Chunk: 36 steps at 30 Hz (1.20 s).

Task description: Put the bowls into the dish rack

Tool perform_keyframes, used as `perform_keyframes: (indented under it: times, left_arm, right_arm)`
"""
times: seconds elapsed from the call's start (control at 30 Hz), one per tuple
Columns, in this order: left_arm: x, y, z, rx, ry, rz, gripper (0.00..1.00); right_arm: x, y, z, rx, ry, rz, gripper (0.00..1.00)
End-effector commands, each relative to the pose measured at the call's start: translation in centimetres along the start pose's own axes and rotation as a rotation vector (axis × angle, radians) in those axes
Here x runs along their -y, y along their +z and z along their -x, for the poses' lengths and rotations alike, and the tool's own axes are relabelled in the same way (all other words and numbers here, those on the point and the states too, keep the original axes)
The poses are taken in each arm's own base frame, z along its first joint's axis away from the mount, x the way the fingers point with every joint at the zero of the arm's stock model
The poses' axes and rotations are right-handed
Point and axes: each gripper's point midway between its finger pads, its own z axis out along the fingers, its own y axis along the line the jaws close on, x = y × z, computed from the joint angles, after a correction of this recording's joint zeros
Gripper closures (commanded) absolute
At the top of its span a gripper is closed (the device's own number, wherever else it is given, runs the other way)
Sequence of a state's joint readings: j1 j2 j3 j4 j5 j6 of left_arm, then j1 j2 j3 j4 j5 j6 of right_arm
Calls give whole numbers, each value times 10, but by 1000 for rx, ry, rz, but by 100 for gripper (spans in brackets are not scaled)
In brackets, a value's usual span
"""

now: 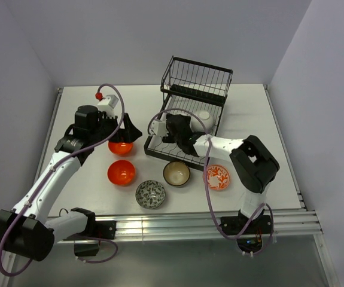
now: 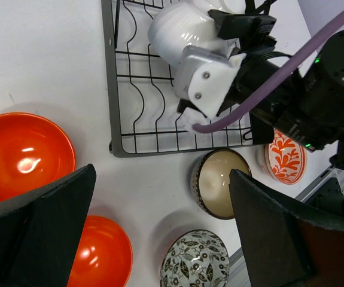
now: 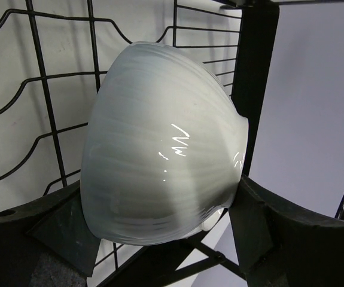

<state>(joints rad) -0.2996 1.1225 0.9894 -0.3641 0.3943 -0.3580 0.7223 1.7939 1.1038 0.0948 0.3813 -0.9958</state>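
Next, my right gripper carries the white bowl outward onto the bare wires before the raised basket and releases it there, since that spot beside the other white bowl is empty.
The black wire dish rack (image 1: 197, 84) stands at the back middle of the table. Above its flat tray a white bowl (image 3: 160, 143) is held tipped on its side, and my right gripper (image 3: 160, 209) is shut on it, one finger at the rim and one near the foot. My left gripper (image 1: 124, 133) hangs open and empty above the table by an orange-red bowl (image 1: 122, 147). A second orange-red bowl (image 1: 121, 173), a grey-patterned bowl (image 1: 151, 194), a brown dark-rimmed bowl (image 1: 176, 173) and an orange-and-white bowl (image 1: 218, 177) sit upright on the table in front of the rack.
The rack's raised basket (image 1: 198, 75) stands behind the tray. In the left wrist view the tray's corner (image 2: 116, 149) lies just beyond the bowls. The right arm (image 1: 252, 161) reaches over the orange-and-white bowl. A metal rail (image 1: 219, 215) runs along the near edge.
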Motion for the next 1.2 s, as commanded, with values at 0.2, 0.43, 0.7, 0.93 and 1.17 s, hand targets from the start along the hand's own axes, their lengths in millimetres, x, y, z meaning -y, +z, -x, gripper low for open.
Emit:
perform_keyframes:
  times: [0.2,0.43,0.7,0.93,1.17]
  left_arm:
    - [4,-10,12,54,33,-4,1]
    - [3,-7,12,51,33,-3,0]
    - [1,-6,11,48,31,0,1]
    - [0,-6,9,43,26,1,0]
    - [-1,-5,9,40,30,2,0]
  right_arm:
    - [42,9,18,57,-53,-177,100]
    - [52,21,16,41,-35,-169,100]
    - [51,34,3,28,-72,-167,100]
    - [56,45,-7,9,-76,-197,100]
    - [68,52,-5,9,-83,-227,99]
